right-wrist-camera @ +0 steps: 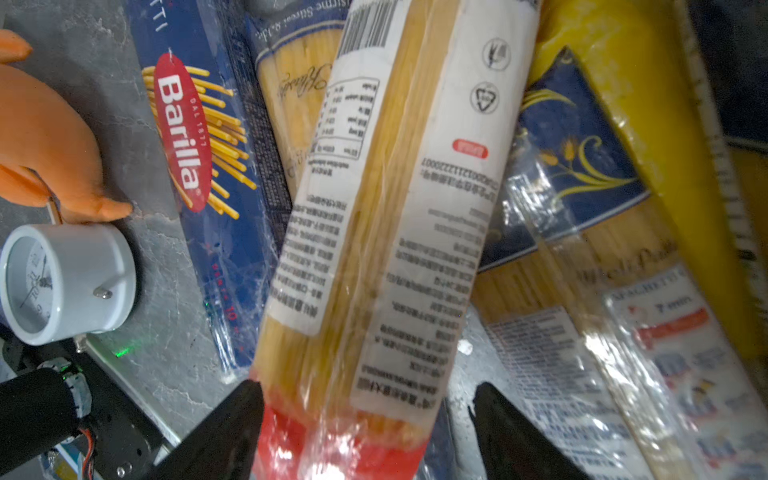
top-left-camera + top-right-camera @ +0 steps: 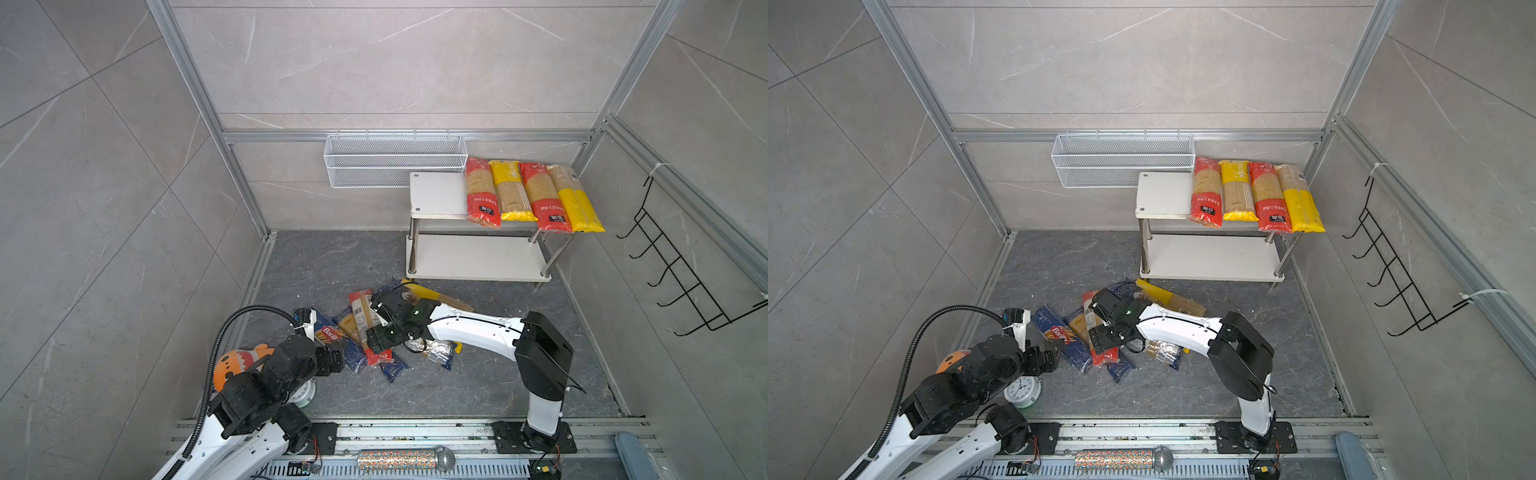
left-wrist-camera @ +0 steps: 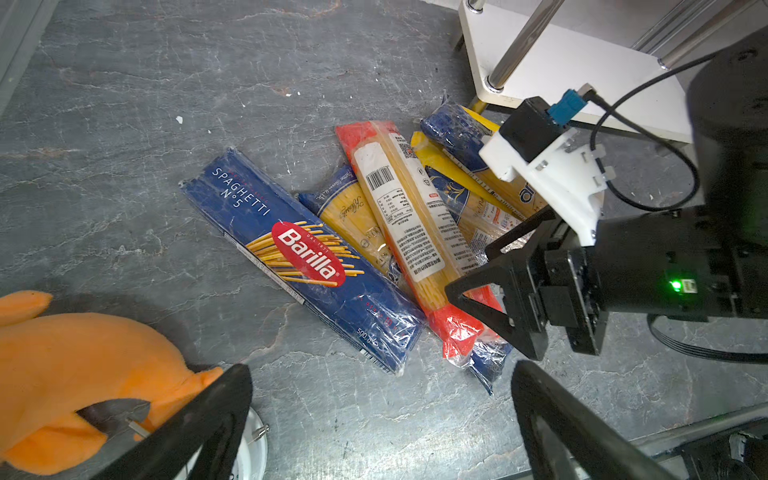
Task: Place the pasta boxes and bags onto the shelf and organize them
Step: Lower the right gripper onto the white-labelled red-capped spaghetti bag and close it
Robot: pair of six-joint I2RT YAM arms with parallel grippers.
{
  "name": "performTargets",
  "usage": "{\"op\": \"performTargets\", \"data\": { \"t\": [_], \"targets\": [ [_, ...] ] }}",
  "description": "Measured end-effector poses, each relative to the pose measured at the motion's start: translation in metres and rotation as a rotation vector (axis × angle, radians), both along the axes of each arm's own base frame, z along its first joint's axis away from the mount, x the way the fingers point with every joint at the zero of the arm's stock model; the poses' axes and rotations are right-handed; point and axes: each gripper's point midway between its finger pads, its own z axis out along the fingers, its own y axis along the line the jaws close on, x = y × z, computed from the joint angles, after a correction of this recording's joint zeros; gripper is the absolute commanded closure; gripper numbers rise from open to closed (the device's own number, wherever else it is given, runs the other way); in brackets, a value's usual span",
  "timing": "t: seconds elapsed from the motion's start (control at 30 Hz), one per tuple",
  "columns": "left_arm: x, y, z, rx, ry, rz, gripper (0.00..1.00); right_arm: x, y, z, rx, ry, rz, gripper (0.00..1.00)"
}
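Note:
The red-ended bag (image 1: pixel 374 208) lies uncovered on top of the heap. So my right gripper next moves down and outward past the bag's red end and closes across the label's near end (image 1: pixel 360 340).
The shelf (image 2: pixel 436 193) (image 2: pixel 1163 193) stands at the back right, with several red- and yellow-ended pasta bags (image 2: pixel 532 195) side by side on its top board. More pasta boxes and bags lie heaped on the floor, among them a blue Barilla box (image 3: pixel 299 253) (image 1: pixel 195 137). On top of the heap lies a red-ended bag (image 3: pixel 411 220) (image 1: pixel 374 208). My right gripper (image 1: pixel 365 390) (image 2: pixel 376 328) is open and straddles that bag's red end, one finger beside it, the other apart. My left gripper (image 3: pixel 380 374) (image 2: pixel 332 359) hangs open over bare floor near the Barilla box.
An orange plush toy (image 3: pixel 62 365) and a white clock (image 1: pixel 62 282) sit on the floor by my left arm. A white wire mesh basket (image 2: pixel 395 160) hangs on the back wall. A black hook rack (image 2: pixel 681 270) is on the right wall.

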Motion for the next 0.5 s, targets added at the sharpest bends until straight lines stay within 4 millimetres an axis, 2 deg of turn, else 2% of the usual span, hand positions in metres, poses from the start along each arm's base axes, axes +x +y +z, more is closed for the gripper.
{"op": "performTargets", "data": {
  "t": [0.5],
  "targets": [
    [-0.002,0.004,0.002,-0.002,-0.013,0.007,0.0,0.005,0.016,-0.027,-0.078,0.035,-0.01,0.13]
  ]
}}
